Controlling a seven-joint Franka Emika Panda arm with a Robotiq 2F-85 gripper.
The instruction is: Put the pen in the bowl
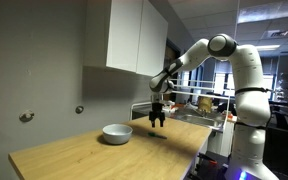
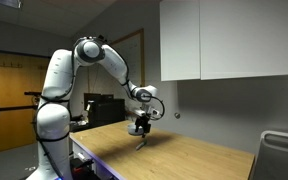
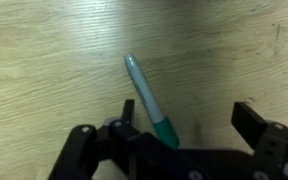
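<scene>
The pen lies nearer one finger, so I need to lower my gripper toward the table, shifting left in the wrist view, before I close around the pen's body (image 3: pixel 150 104).
The green pen (image 3: pixel 144 90) lies flat on the wooden table in the wrist view, its darker green end toward the camera. My gripper (image 3: pixel 189 112) is open just above it, with the pen close to one finger and the other finger well off to the side. In an exterior view my gripper (image 1: pixel 158 120) hovers low over the table, to the side of the grey bowl (image 1: pixel 116 133), which stands apart from it and looks empty. In the other exterior view my gripper (image 2: pixel 140 128) points down at the table; the bowl is visible just behind it there.
The wooden table (image 1: pixel 94 158) has a near edge and a corner in front. White wall cabinets (image 1: pixel 134 35) hang above the table behind the arm. A metal rack (image 1: pixel 199 105) stands past the table's far end.
</scene>
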